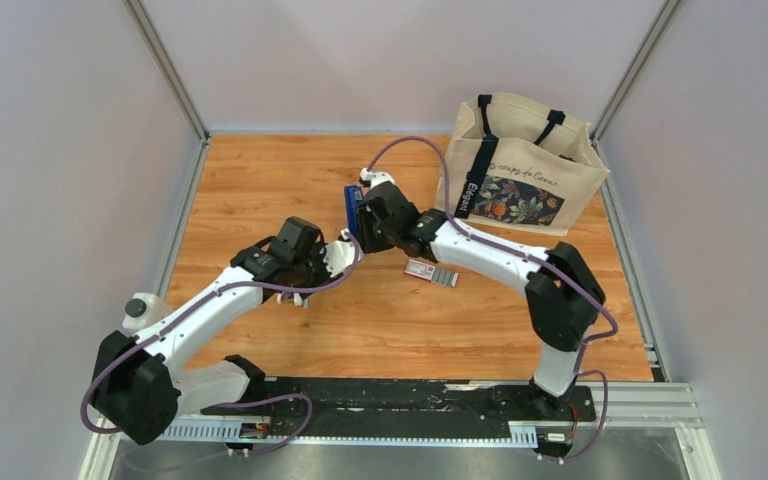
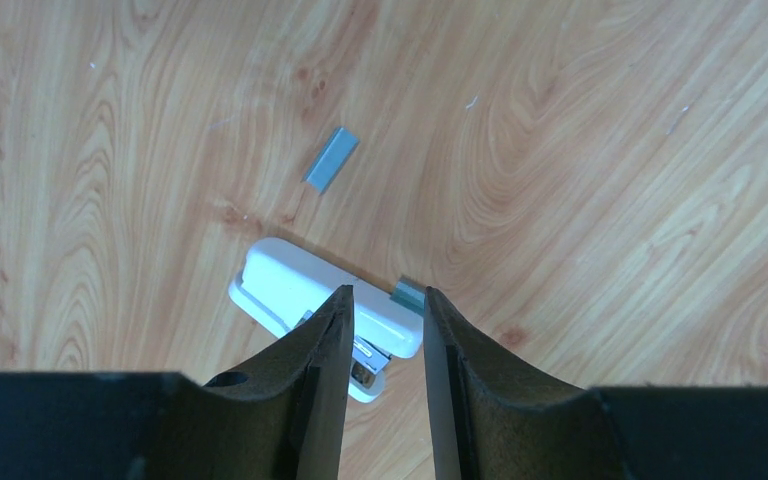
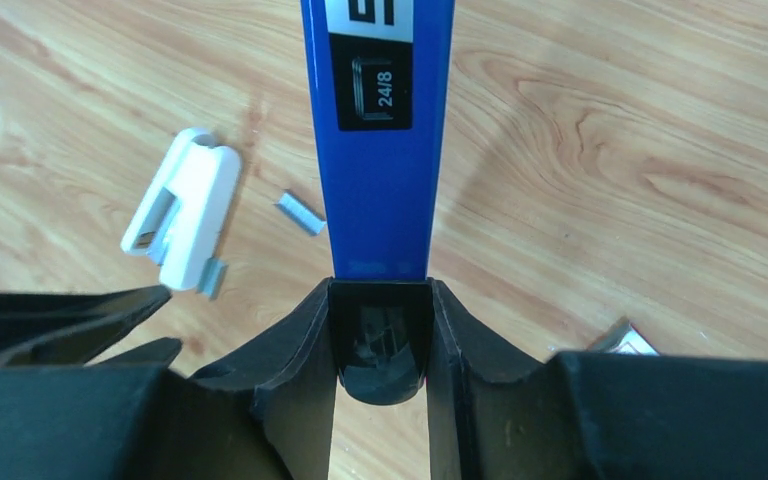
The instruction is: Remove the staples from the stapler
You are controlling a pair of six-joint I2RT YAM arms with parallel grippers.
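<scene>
The dark-blue stapler is still above the table, so next its rear end comes down with my right gripper onto the wood [image 3: 460,185] beside the loose staple strip and is released there.
The dark-blue stapler [image 3: 380,140] has a black rear end and a "24/8" label. My right gripper [image 3: 380,300] is shut on that rear end and holds the stapler out over the wooden table; in the top view it is near mid-table [image 1: 357,213]. My left gripper [image 2: 387,300] is open with a narrow gap and holds nothing. It hovers over a white stapler [image 2: 300,285]. Two loose grey staple strips lie on the wood, one ahead [image 2: 331,159] and one at the white stapler's end [image 2: 408,295]. Both show in the right wrist view, to the left of the blue stapler.
A small staple box [image 1: 432,272] lies on the table under the right forearm. A printed canvas tote bag [image 1: 520,165] stands at the back right. A white knob-like object [image 1: 138,310] sits at the table's left edge. Metal rails frame the table.
</scene>
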